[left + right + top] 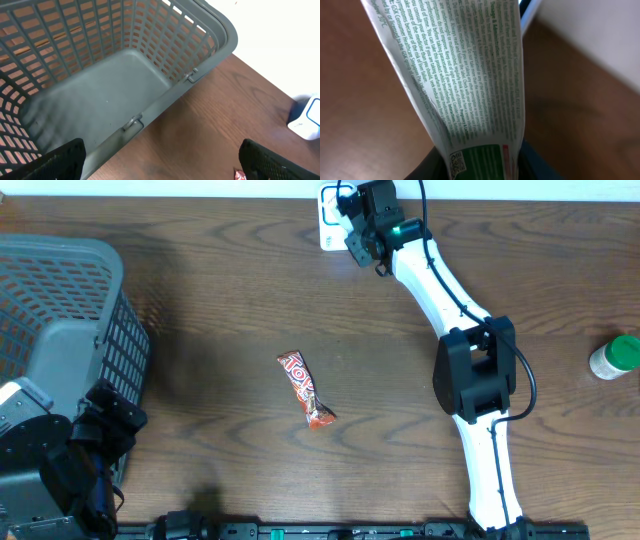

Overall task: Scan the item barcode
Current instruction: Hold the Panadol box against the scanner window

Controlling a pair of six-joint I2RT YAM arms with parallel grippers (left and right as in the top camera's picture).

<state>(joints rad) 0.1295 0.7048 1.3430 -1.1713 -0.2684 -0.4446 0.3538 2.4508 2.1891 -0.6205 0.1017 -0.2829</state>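
Note:
My right gripper swings to the right in the overhead view next, then down to release the pack on the clear tabletop space beside the bottle.
The item is a white pack (470, 75) covered in small green print, with a green panel and a small square code (457, 162) near its lower end. My right gripper (480, 172) is shut on that lower end, its dark fingers (427, 167) on both sides. In the overhead view the right gripper (358, 225) sits at the table's far edge, right over the white scanner (330, 220). The scanner's blue-and-white edge (532, 12) shows just behind the pack. My left gripper (160, 160) is open and empty beside the basket.
A grey plastic basket (60, 300) stands at the left, its rim (165, 95) just ahead of the left gripper. A red-orange candy bar (306, 390) lies mid-table. A green-capped bottle (615, 357) stands at the right edge. The scanner (306, 117) also shows at the middle of the far edge.

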